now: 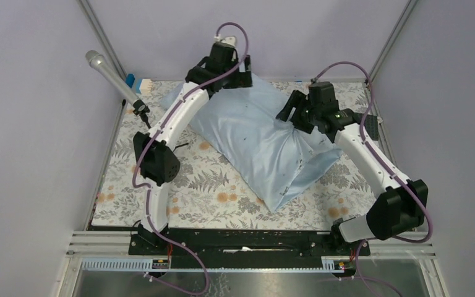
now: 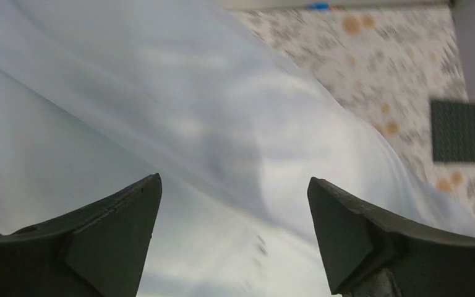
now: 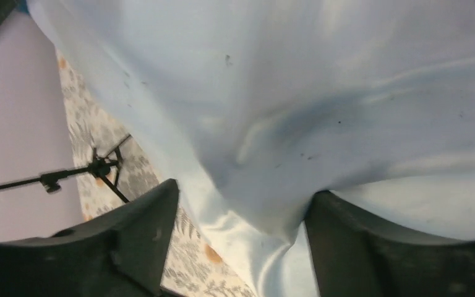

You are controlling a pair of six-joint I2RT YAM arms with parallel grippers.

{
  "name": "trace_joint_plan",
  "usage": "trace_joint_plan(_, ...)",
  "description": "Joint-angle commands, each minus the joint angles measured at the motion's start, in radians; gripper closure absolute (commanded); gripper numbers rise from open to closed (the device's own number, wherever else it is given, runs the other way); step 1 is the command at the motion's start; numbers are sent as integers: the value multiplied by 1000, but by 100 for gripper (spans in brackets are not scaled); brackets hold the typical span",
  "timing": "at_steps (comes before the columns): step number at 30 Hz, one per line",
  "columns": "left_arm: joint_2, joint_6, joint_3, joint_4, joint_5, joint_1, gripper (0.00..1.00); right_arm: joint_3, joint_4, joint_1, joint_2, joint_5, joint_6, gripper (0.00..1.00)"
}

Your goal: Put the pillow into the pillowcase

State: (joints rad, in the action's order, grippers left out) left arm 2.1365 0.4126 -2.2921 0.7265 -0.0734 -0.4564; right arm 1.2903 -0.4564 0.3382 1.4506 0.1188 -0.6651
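Note:
The robot's left gripper will swing back and to its right in the top view, then go down onto the pillowcase's gathered creases, because the pillowcase's bunched fold (image 1: 293, 148) is there.
The light-blue pillowcase (image 1: 260, 145) lies plump and diagonal across the floral table cloth (image 1: 204, 192). The pillow is hidden; no cream fabric shows. My left gripper (image 1: 240, 75) hovers at the pillowcase's far end. In the left wrist view the left gripper (image 2: 234, 185) is open, and smooth blue fabric (image 2: 179, 124) passes below both fingers. My right gripper (image 1: 292, 116) is at the pillowcase's right side. In the right wrist view the right gripper (image 3: 241, 199) has its jaws apart. A fold of blue fabric (image 3: 284, 124) hangs between them and rests against the right finger (image 3: 359, 241).
A microphone (image 1: 108, 71) on a black stand (image 3: 99, 168) leans in at the back left. A black square pad (image 1: 371, 127) (image 2: 458, 131) lies at the right edge. A small blue item (image 1: 130, 80) sits at the back left corner. Metal frame posts and walls border the table.

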Motion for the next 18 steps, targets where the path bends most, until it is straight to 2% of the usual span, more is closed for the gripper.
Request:
trace_joint_plan(1,-256,-77,158,-120,-30,-198,3,60,28,-6,-154,-138,16,17)
trace_joint_plan(4,-348,-124,292,-153,-146,-335,1,-6,2,-8,-286,-263,12,9)
trace_joint_plan(9,-377,-176,423,-168,-302,-532,1,-145,-28,-8,-513,-403,-19,8)
trace_joint_plan(13,-324,-218,477,-189,-398,-654,1,-213,-38,-8,-711,-526,-29,6)
trace_joint_plan(18,-189,-363,457,-246,-654,-770,1,-247,-52,-8,-849,-565,-47,6)
